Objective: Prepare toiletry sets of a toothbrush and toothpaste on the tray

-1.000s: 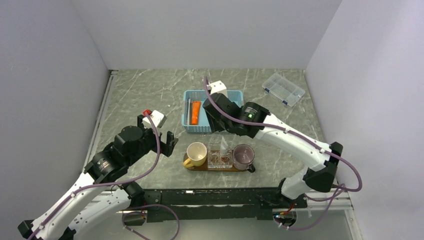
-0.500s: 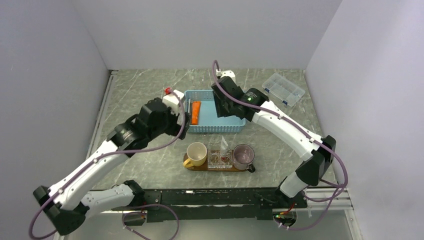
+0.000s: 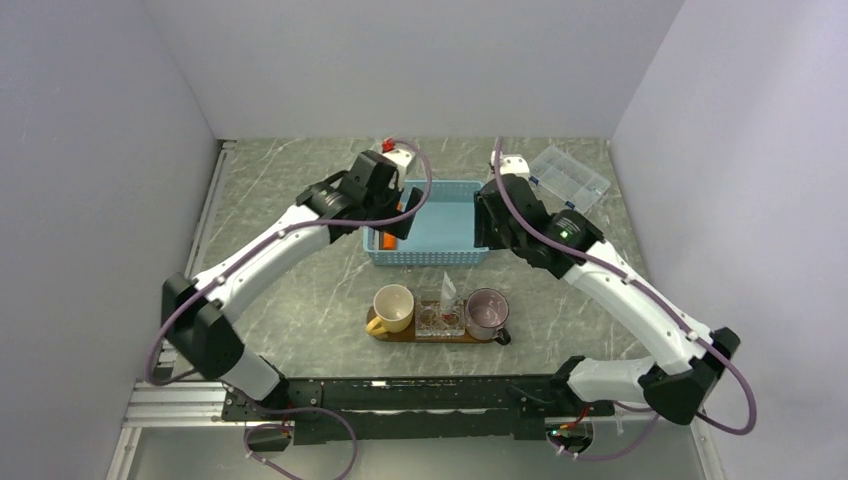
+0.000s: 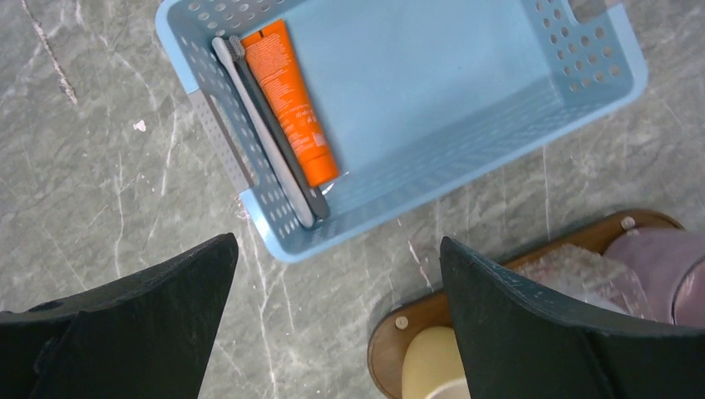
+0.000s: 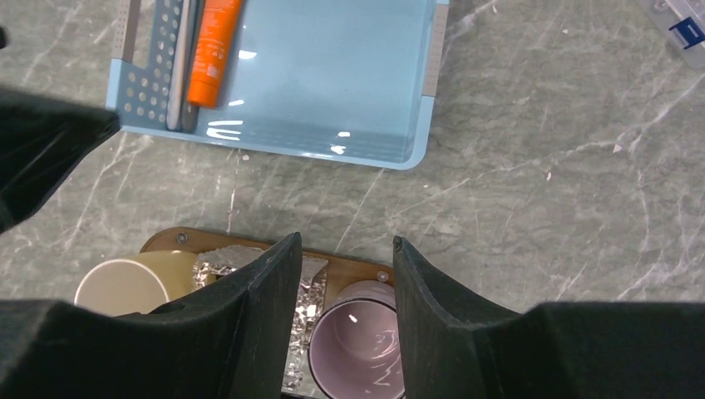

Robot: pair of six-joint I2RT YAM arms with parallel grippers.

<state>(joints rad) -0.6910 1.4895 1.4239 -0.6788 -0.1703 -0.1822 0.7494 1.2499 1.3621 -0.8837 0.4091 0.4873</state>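
The left gripper will go down into the blue basket [image 4: 465,125] onto the orange toothpaste's middle [image 4: 295,112] and bring its wide-open fingers closer together, because the grey toothbrush lies close along the tube.
An orange toothpaste [image 4: 291,104] lies in the left end of a blue basket [image 4: 465,125], beside a whitish toothbrush [image 4: 259,133] and a grey toothbrush [image 4: 278,141]. The same toothpaste [image 5: 214,51] shows in the right wrist view. The dark wooden tray [image 3: 395,336] sits nearer, carrying two cups. My left gripper [image 3: 402,216] hangs wide open over the basket's left end, holding nothing. Over the basket's right end, my right gripper [image 3: 488,222] stands partly open and empty. From above, the left gripper hides most of the toothpaste [image 3: 387,241].
On the tray stand a yellow cup [image 3: 393,307], a purple cup [image 3: 486,312] and a crumpled silvery foil piece [image 3: 441,314] between them. A clear compartment box [image 3: 567,178] lies at the back right. Walls close in on three sides.
The left arm has swung from the near left up to the basket's left end. The right arm has moved from over the basket to its right end. Both grippers' openings look unchanged.
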